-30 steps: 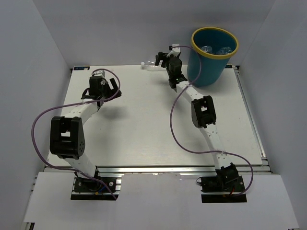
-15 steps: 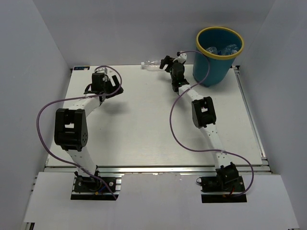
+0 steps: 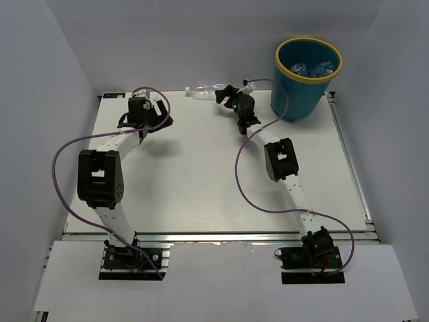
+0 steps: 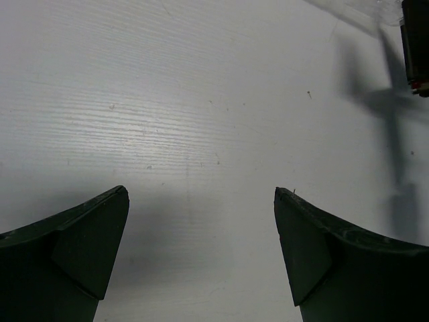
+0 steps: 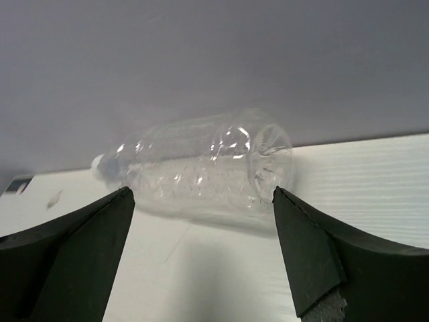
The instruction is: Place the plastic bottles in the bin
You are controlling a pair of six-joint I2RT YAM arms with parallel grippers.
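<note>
My left gripper lowers toward the bare tabletop beneath it to close on the clear plastic bottle (image 3: pixel 203 89) next, since its open fingers still hover above their shadow.
A clear plastic bottle (image 3: pixel 203 89) lies on its side at the table's back edge, against the wall. It fills the right wrist view (image 5: pixel 201 168), just beyond the fingertips. My right gripper (image 3: pixel 226 98) is open and empty, just right of the bottle, pushing it left. The teal bin (image 3: pixel 305 84) with a yellow rim stands at the back right and holds several bottles (image 3: pixel 315 68). My left gripper (image 3: pixel 159 115) is open and empty at the back left, over bare table (image 4: pixel 201 134).
The grey back wall (image 3: pixel 201 40) rises right behind the bottle. Purple cables (image 3: pixel 244 181) loop over the table from both arms. The right arm's shadow (image 4: pixel 392 100) shows in the left wrist view.
My right gripper has moved down, closer to the table. The bottle has slid left along the back edge. The bin has shifted right. My left gripper has moved slightly right.
</note>
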